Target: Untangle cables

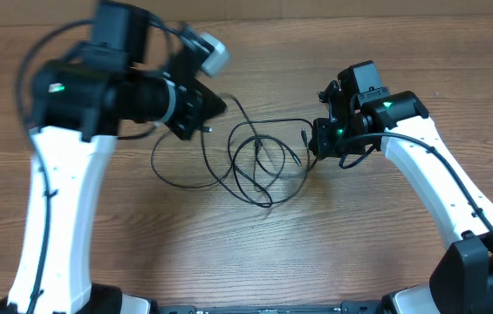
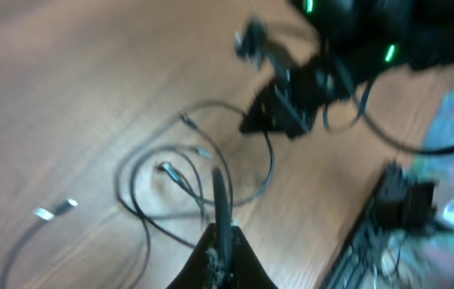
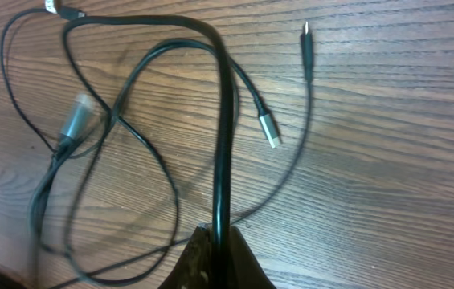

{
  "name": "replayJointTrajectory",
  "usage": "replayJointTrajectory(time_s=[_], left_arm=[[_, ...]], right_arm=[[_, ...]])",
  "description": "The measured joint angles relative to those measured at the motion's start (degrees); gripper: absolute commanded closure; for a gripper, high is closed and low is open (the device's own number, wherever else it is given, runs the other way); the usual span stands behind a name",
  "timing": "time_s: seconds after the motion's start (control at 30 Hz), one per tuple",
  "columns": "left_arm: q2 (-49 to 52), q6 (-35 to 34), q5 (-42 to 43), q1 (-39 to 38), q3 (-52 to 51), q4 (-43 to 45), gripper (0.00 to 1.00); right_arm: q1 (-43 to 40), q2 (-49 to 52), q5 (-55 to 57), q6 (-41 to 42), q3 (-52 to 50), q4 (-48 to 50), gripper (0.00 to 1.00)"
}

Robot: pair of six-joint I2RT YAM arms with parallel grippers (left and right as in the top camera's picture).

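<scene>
My right gripper stays beside the cable loops next, and then it will release the thicker black cable.
Several thin black cables (image 1: 257,161) lie in a tangle of loops on the wooden table between my two arms. My left gripper (image 1: 204,129) sits at the tangle's left edge. In the left wrist view it (image 2: 222,233) is shut on one black strand (image 2: 219,197) that runs up toward the loops (image 2: 170,148). At the tangle's right edge, my right gripper (image 1: 309,148) is likewise shut (image 3: 218,233) on a thicker black strand (image 3: 225,120) that arches over the other loops. Loose plug ends (image 3: 268,128) lie on the wood.
The wooden table (image 1: 255,253) stretches out in front of the tangle. One thin plug tip (image 3: 307,36) lies apart at the right, and a silver plug (image 2: 54,210) lies at the left of the loops. My right arm (image 2: 279,112) shows blurred beyond the cables.
</scene>
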Motion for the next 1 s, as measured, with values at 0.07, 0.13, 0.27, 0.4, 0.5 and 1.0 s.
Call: replayJointTrajectory(time_s=[0.07,0.13,0.27,0.4,0.5,1.0], left_arm=[[-1.2,-0.76,1.75,2.8,2.95,0.13,0.96],[-2.82,-1.38,2.95,5.14,5.55,0.42,0.96],[-8.37,-3.08,4.11,9.81,9.33,3.23,0.96],[-14.38,-5.44,3.48,13.07,10.25,7.08,0.96],[-17.94,-8.59,-0.13,14.25,10.56,10.25,0.96],[-20.33,-22.14,-28.09,14.4,10.64,5.22,0.96]], right_arm=[[0.0,0.0,0.37,0.17,0.0,-0.02,0.96],[0.0,0.0,0.57,0.24,0.0,-0.02,0.96],[0.0,0.0,1.03,0.26,0.0,0.07,0.96],[0.0,0.0,1.53,1.07,0.0,0.81,0.96],[0.0,-0.02,3.19,2.86,0.0,1.01,0.96],[0.0,0.0,5.53,5.64,0.0,2.12,0.93]])
